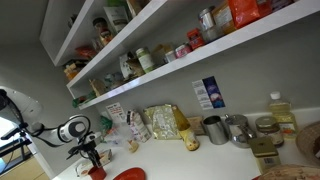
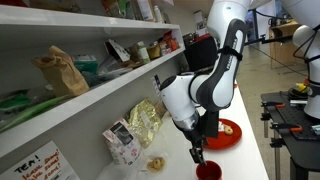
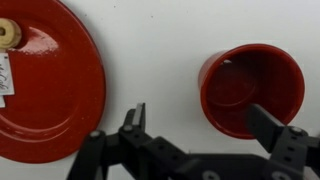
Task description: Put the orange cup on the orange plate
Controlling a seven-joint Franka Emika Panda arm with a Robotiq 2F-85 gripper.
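The red cup's rim nearest the plate is below my gripper, between the two open fingers, so my gripper will go down and close on that rim next.
The red cup (image 3: 250, 88) stands upright and empty on the white counter, seen from above in the wrist view. The red plate (image 3: 42, 80) lies flat to its left, apart from it. My gripper (image 3: 200, 125) is open and well above the counter; its right finger overlaps the cup's lower right rim and its left finger hangs over bare counter between cup and plate. In both exterior views the gripper (image 1: 92, 157) (image 2: 197, 153) hovers right over the cup (image 1: 97, 173) (image 2: 207, 171), with the plate (image 1: 129, 175) (image 2: 222, 137) close by.
A small beige ring-shaped thing (image 3: 8, 35) lies on the plate's edge. Snack bags (image 1: 165, 122) (image 2: 145, 120), grey metal cups (image 1: 215, 129) and an oil bottle (image 1: 282, 112) stand along the wall. Stocked shelves (image 1: 170, 60) hang above the counter.
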